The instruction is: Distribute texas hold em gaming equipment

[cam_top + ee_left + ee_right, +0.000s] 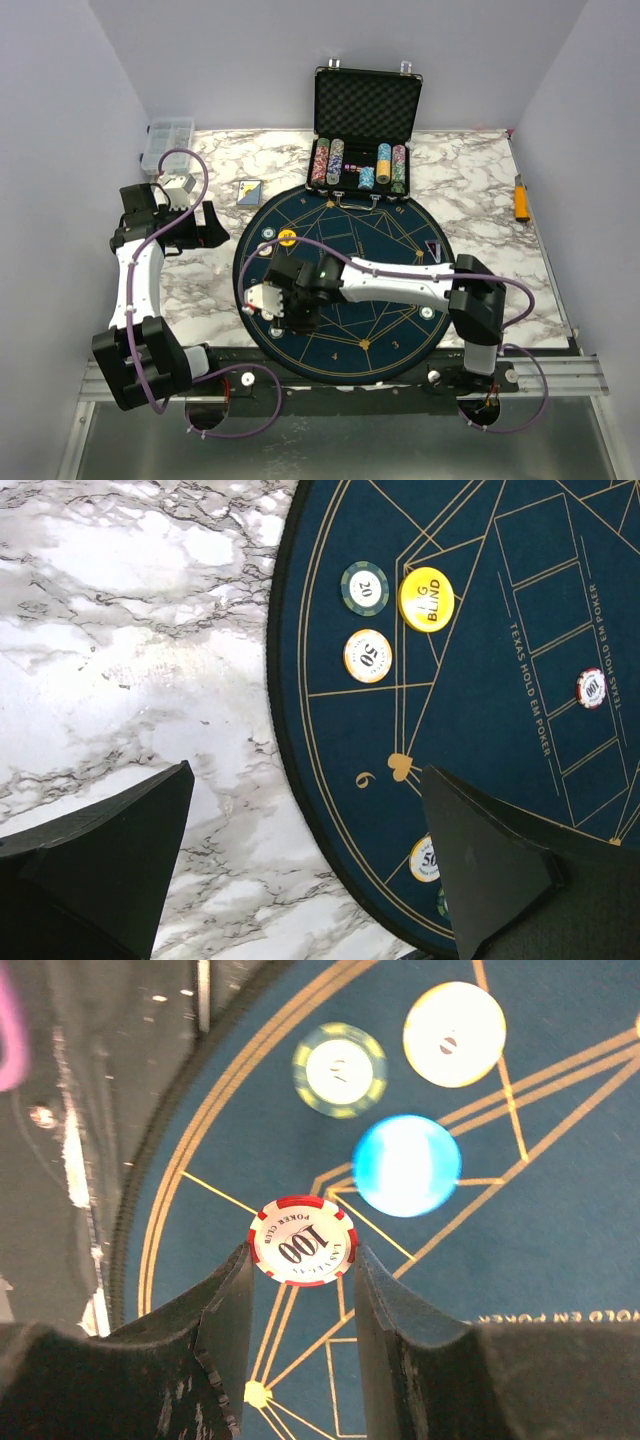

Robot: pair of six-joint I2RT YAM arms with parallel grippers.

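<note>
My right gripper holds a chip. It needs to go down and back toward the mat's edge, then put the red-and-white chip on the mat [289,344] [257,1132] beside the green-rimmed chip.
My right gripper [302,1253] is shut on a red-and-white "100" chip [302,1238], pinched at its edges by the fingertips and held above the left part of the dark-blue mat [560,1250]. Below it, blurred, lie a blue disc [407,1165], a white chip with a thin yellow rim [454,1033] and a green-rimmed chip [340,1070]. In the top view this gripper [262,298] is over the mat's left side. My left gripper [305,770] is open and empty over the marble at the mat's edge. Its view shows a yellow "big blind" disc [426,599], a "20" chip [364,587], a "50" chip [368,655] and a "100" chip [592,688].
An open black case [367,100] with rows of chips stands behind the mat [400,240]. A card deck [249,191] lies on the marble left of it. A clear compartment box [167,140] is at the back left. A yellow-handled tool [521,197] lies far right.
</note>
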